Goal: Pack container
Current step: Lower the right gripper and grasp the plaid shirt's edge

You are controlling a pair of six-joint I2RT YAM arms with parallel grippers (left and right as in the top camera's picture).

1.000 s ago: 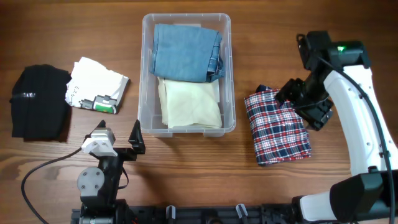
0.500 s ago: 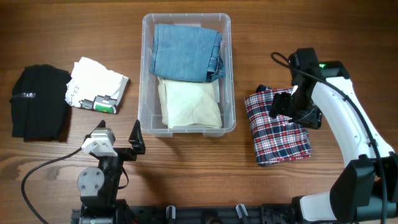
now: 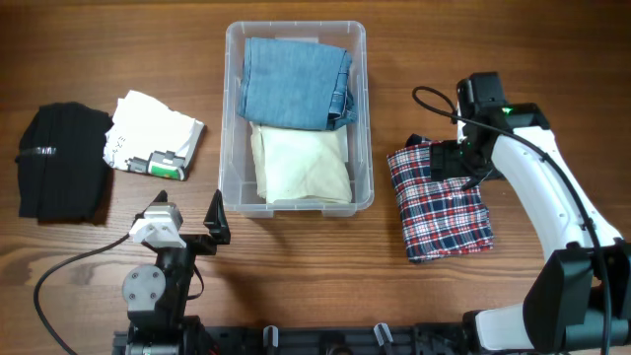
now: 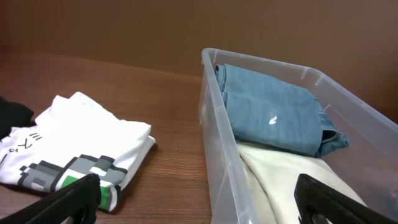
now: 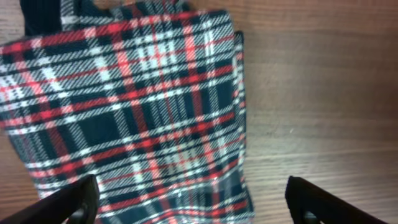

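Observation:
Next, the right gripper goes down and slightly back onto the plaid shirt's edge by bare wood, where one finger has clear room.
The clear plastic container [image 3: 367, 118] stands at the table's middle and holds folded blue jeans [image 3: 294, 81] and a cream cloth [image 3: 301, 163]; it also shows in the left wrist view [image 4: 217, 149]. A folded red, white and navy plaid shirt [image 3: 439, 212] lies on the table to its right and fills the right wrist view [image 5: 124, 106]. My right gripper [image 3: 455, 163] is open and empty, hovering over the shirt's top edge. My left gripper [image 3: 187, 225] is open and empty near the container's front left corner.
A folded white printed T-shirt [image 3: 153, 136] and a folded black garment [image 3: 61, 163] lie left of the container. The white T-shirt also shows in the left wrist view [image 4: 74, 146]. Bare wood lies right of the plaid shirt [image 5: 311, 93].
My right arm has swung left and down until the gripper is over the plaid shirt's top edge. The left arm and the clothes have not moved.

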